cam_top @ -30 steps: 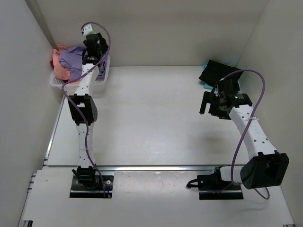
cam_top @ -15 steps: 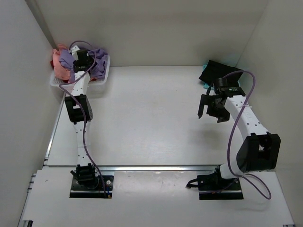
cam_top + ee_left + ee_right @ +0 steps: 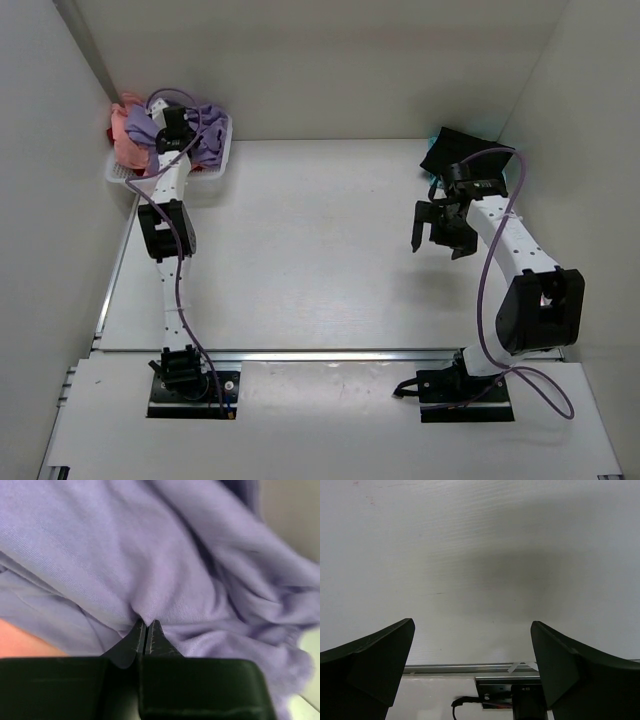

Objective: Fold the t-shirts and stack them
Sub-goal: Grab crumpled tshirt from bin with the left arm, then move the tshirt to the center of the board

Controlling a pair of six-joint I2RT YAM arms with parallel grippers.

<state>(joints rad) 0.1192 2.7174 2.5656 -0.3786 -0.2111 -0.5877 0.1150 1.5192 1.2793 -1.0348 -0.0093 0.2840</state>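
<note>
The spot on the tabletop between my arms lies bare. Next, my left gripper should rise from the basket (image 3: pixel 213 172), swing back over there, come down and release the fold.
The lavender t-shirt (image 3: pixel 207 128) lies bunched in the white basket (image 3: pixel 213 172) at the back left, beside a salmon-pink t-shirt (image 3: pixel 124 140). My left gripper (image 3: pixel 170 136) is down in the basket. In the left wrist view it (image 3: pixel 145 623) is shut on a pinched fold of the lavender t-shirt (image 3: pixel 165 565), with a bit of salmon-pink t-shirt (image 3: pixel 20 641) at the lower left. A black t-shirt (image 3: pixel 456 150) lies over a teal one (image 3: pixel 436 183) at the back right. My right gripper (image 3: pixel 437 236) hangs open and empty above the bare table (image 3: pixel 480 555), just in front of those two.
White walls close the table in at the back and on both sides. A metal rail (image 3: pixel 330 353) runs along the near edge, with both arm bases in front of it. The right arm's base (image 3: pixel 520 697) shows under its open fingers.
My left gripper has dropped from above the basket into the lavender t-shirt and closed on a fold. The right gripper has drifted slightly left, staying open.
</note>
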